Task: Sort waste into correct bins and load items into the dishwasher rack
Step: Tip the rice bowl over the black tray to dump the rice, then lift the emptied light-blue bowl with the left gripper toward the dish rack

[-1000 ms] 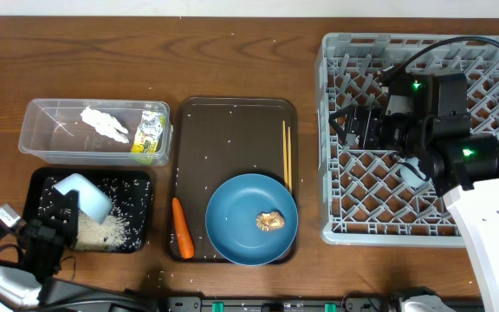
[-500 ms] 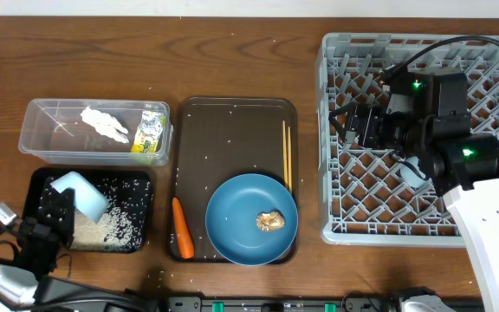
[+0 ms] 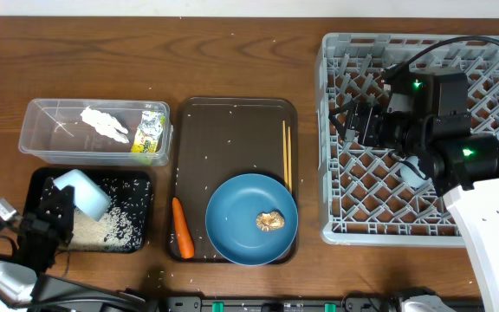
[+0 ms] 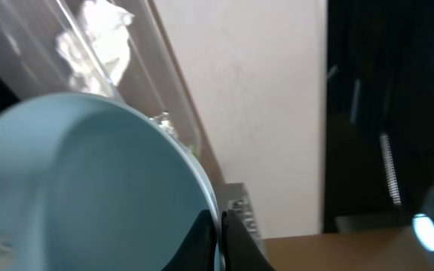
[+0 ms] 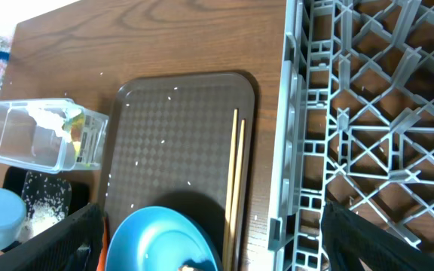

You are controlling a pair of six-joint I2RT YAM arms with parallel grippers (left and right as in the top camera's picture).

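The bowl goes up and across the serving tray with my left gripper next, for release in the rack (image 3: 379, 221) beside the cup, to its left in the overhead view.
My left gripper (image 3: 56, 211) is shut on the rim of the pale light-blue bowl (image 3: 83, 192), tilted over the black tray (image 3: 142, 184), which holds loose rice (image 3: 111, 227). The left wrist view shows the fingers (image 4: 218, 239) pinching the bowl's rim (image 4: 89, 173). My right gripper (image 3: 346, 121) is open and empty above the grey rack (image 3: 379, 221); its fingers are spread wide in the right wrist view (image 5: 209, 222). The blue plate (image 3: 251, 218) carries a brown lump (image 3: 271, 221). The carrot (image 3: 182, 229) and chopsticks (image 3: 287, 156) lie beside the plate. The clear tub (image 3: 59, 106) holds tissue (image 3: 104, 121) and a foil wrapper (image 3: 150, 137).
The plate, carrot and chopsticks lie on a dark brown serving tray (image 3: 232, 121) in the middle. A small pale cup (image 3: 412, 172) sits in the rack, partly hidden under my right arm. Stray rice grains dot the wooden table (image 3: 232, 61).
My left gripper has drawn the bowl a little left and back over the black tray. A pile of rice lies in the tray. The right arm has barely moved.
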